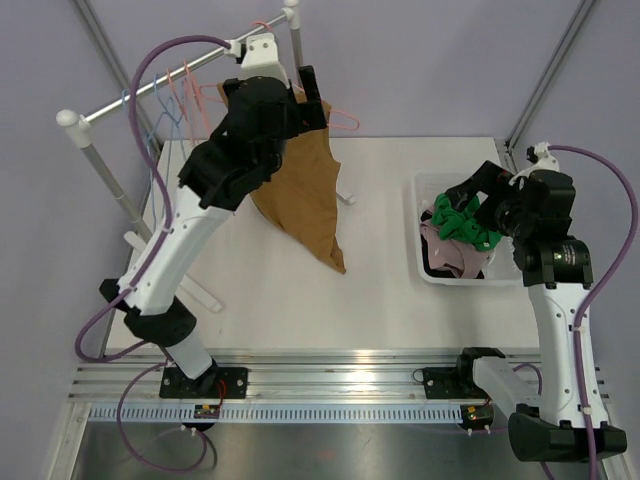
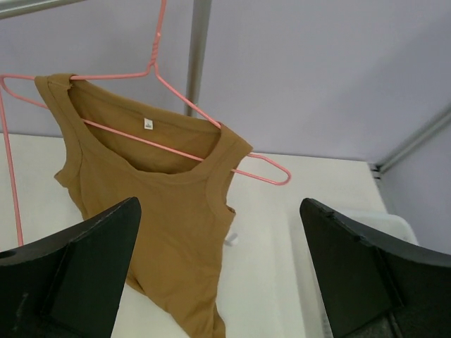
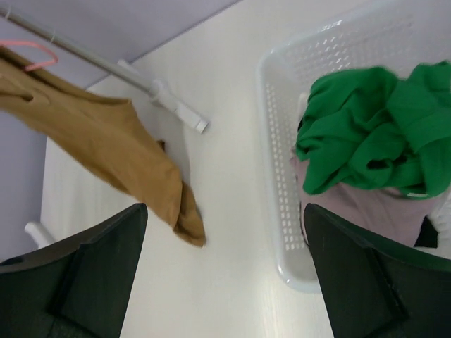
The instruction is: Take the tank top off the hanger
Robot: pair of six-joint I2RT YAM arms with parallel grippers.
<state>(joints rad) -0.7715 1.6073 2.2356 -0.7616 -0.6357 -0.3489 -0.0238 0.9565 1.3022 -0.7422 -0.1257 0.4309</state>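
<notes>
I will lower my left gripper outward onto the hanger's bare, sloping wire between the hanger's twisted neck and the tank top's basket-side shoulder.
A brown tank top (image 1: 310, 200) hangs on a pink wire hanger (image 1: 345, 120) at the right end of the clothes rail, its lower tip trailing onto the white table. In the left wrist view the tank top (image 2: 155, 204) sits on the hanger (image 2: 211, 120) with both shoulders over the wire. My left gripper (image 1: 312, 95) is open and empty, up by the hanger's top; its jaws (image 2: 219, 211) stand wide apart. My right gripper (image 1: 468, 198) is open and empty over the basket's left edge (image 3: 224, 208). The tank top also shows in the right wrist view (image 3: 106, 134).
A white basket (image 1: 420, 235) at the right holds a green garment (image 1: 465, 225) and a mauve one (image 1: 450, 258). The rail (image 1: 150, 97) carries several empty hangers (image 1: 170, 95). The rack's post (image 1: 295, 30) and its foot (image 1: 347, 198) stand by the tank top.
</notes>
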